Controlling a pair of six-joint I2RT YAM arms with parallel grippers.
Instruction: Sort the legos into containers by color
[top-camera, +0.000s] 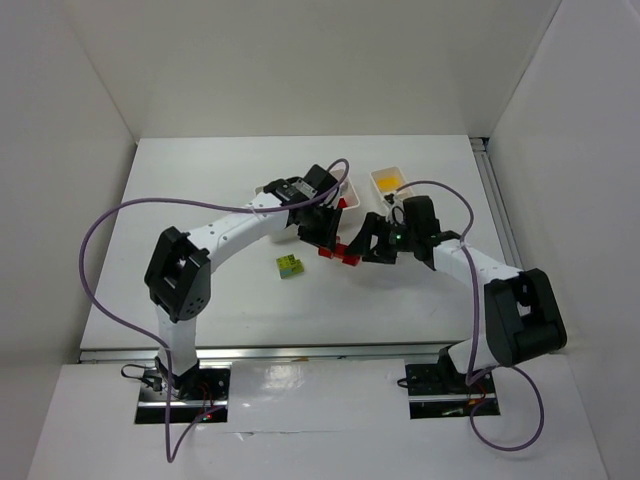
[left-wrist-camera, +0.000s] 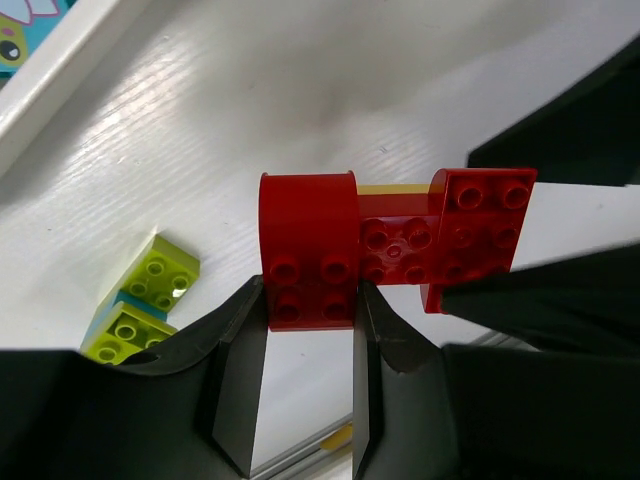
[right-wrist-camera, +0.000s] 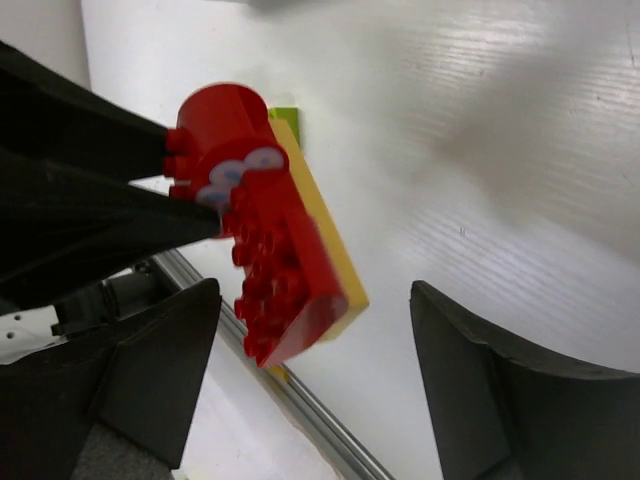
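Observation:
Red shows inside the partly hidden white container, so my left gripper needs to pull the rounded red brick away from the clump and outward over that container.
A joined clump of red legos (left-wrist-camera: 400, 250) on a yellow plate (right-wrist-camera: 335, 260) hangs above the table. My left gripper (left-wrist-camera: 308, 305) is shut on the clump's rounded red brick (left-wrist-camera: 307, 235). My right gripper (right-wrist-camera: 315, 310) stands open around the clump's other end, which lies nearer its left finger (right-wrist-camera: 160, 370), with a wide gap to the other finger. In the top view the two grippers (top-camera: 328, 240) (top-camera: 368, 248) meet at the red clump (top-camera: 342, 252) mid-table. A lime green and teal lego stack (top-camera: 290, 266) (left-wrist-camera: 150, 290) lies on the table to the left.
One white container (top-camera: 376, 174) with yellow pieces inside stands behind the right gripper. A second white container (top-camera: 350, 190) is partly hidden behind the left wrist. A white rim (left-wrist-camera: 60, 75) shows at the left wrist view's top left. The table's metal front rail (right-wrist-camera: 320, 420) runs below the clump.

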